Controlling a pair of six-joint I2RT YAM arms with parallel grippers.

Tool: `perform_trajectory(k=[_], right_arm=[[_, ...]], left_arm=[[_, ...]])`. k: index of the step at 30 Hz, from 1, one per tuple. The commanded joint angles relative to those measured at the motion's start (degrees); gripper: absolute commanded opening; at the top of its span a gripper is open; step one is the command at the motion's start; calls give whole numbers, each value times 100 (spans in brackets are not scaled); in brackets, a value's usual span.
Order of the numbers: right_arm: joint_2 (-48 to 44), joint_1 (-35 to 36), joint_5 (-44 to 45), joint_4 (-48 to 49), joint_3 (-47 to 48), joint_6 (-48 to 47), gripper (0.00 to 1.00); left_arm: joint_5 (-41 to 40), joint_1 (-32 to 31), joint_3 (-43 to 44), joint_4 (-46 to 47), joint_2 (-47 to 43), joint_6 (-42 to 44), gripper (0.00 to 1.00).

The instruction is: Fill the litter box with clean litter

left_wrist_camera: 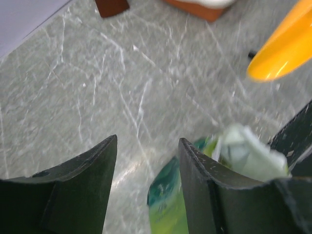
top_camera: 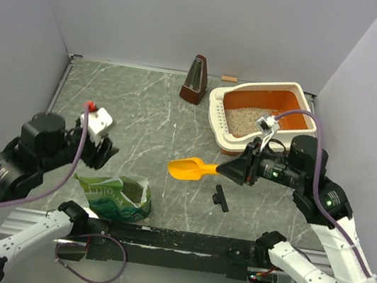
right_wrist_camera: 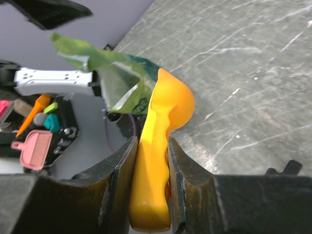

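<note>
My left gripper moves back and down to the bag's raised edge farthest from the scoop next.
The litter box, cream outside and orange inside, stands at the back right with pale clean litter in its near half. My right gripper is shut on the handle of an orange plastic scoop, held well above the table in front of the box; the scoop also shows between my jaws in the right wrist view. My left gripper is open and empty, hovering just above the open green bag. The bag shows under my left fingers in the left wrist view.
A brown metronome stands at the back centre, left of the box. A small black part lies on the table in front of my right gripper. A small wooden block lies by the back wall.
</note>
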Motion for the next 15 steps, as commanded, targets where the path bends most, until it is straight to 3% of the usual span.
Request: perform_trajectory(k=[1, 10, 15], right_arm=[[-275, 17, -383, -244, 342, 99, 0], [-407, 35, -690, -455, 245, 91, 0], [-565, 61, -673, -421, 167, 160, 0]], left_arm=[[-40, -156, -366, -509, -627, 800, 57], [749, -623, -551, -703, -2234, 1020, 61], [830, -763, -586, -790, -2552, 889, 68]])
